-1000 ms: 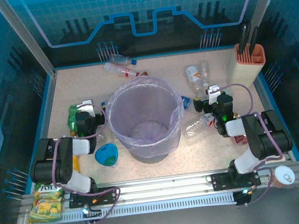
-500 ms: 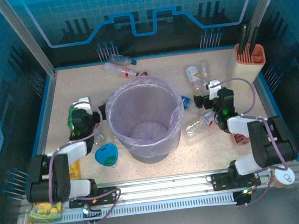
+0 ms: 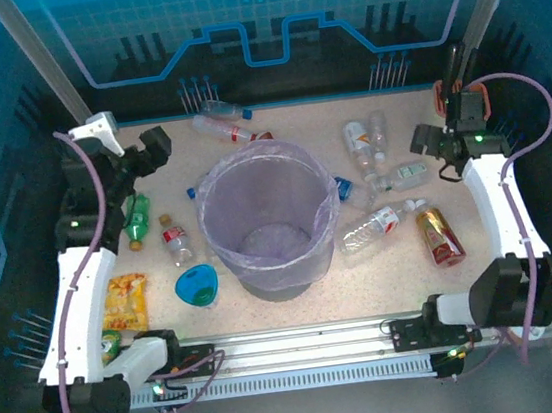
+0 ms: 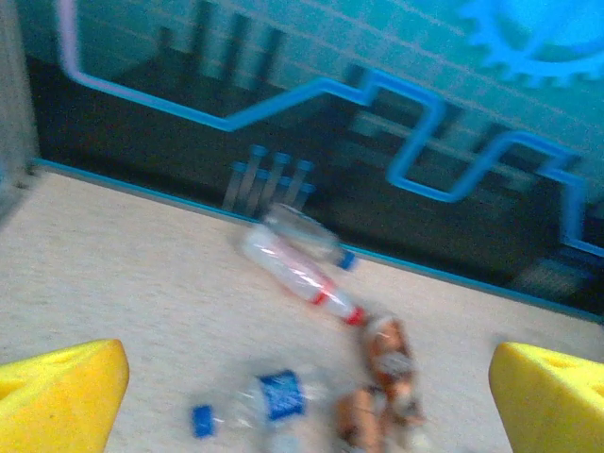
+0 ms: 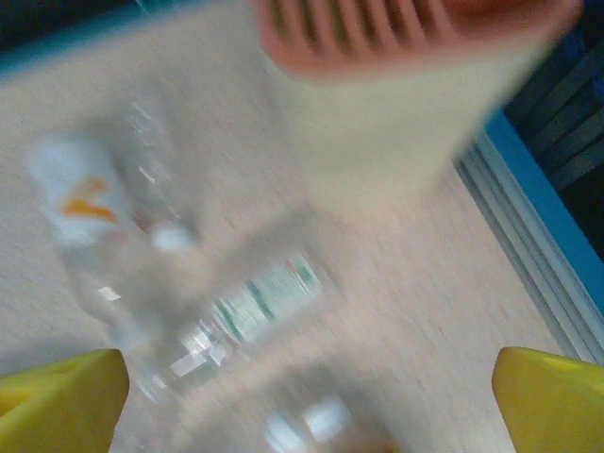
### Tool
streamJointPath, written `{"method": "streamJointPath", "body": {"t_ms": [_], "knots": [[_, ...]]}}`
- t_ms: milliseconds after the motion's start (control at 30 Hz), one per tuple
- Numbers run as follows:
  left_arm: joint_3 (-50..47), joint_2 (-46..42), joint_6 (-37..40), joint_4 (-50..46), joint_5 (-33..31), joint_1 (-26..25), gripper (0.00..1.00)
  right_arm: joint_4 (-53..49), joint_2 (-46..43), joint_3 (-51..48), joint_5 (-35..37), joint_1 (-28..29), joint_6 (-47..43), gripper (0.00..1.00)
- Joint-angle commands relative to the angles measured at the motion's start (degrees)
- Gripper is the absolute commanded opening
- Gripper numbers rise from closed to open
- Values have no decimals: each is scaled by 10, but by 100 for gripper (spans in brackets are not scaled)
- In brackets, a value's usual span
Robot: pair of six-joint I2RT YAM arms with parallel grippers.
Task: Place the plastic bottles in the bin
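Observation:
Next, the right gripper draws back and comes down, open, onto the bottle's capped half [image 3: 432,219] [image 5: 363,440], because the brown bottle lies below it and nearer my base.
The bin [image 3: 265,280], a grey bucket lined with a lilac bag, stands mid-table. Plastic bottles lie around it: two at the back [image 3: 224,127], a green one [image 3: 136,218] and a small one [image 3: 175,242] on the left, several on the right [image 3: 372,224]. My left gripper [image 3: 154,153] hangs open and empty, high over the far left. Its wrist view, blurred, shows a red-banded bottle [image 4: 293,274] and a blue-labelled one [image 4: 266,400] ahead of its gripper [image 4: 307,406]. My right gripper [image 3: 431,155] is open and empty above a green-labelled bottle [image 5: 247,308].
A beige-and-orange knife block [image 3: 463,109] stands at the back right, close to my right arm. A small blue bowl [image 3: 197,285] and yellow snack packets [image 3: 125,302] lie at the front left. A brown bottle [image 3: 440,236] lies at the right.
Both arms have lifted from low beside the bin and swung outward and back, the left to the far left, the right toward the knife block. Both grippers stayed open.

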Motion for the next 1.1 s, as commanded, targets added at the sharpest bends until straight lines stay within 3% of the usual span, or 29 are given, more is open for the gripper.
{"method": "streamJointPath", "body": {"t_ms": [0,100,233,667,1067], "knots": [[68,21,-26,-192,161,-10,98,-222,34,-23,-15,-28,6,99],[98,32,-12,-246,213,-24,96,-211,48,-57,-49,-47,-28,95],[91,43,10,-295,232,-49,96,-220,82,-65,-40,-45,-50,97],[11,12,-7,-291,256,-109,87,-198,187,-72,-82,-48,-78,92],[-21,14,-15,-277,239,-127,80,-170,193,-81,-82,-50,-82,68]]}}
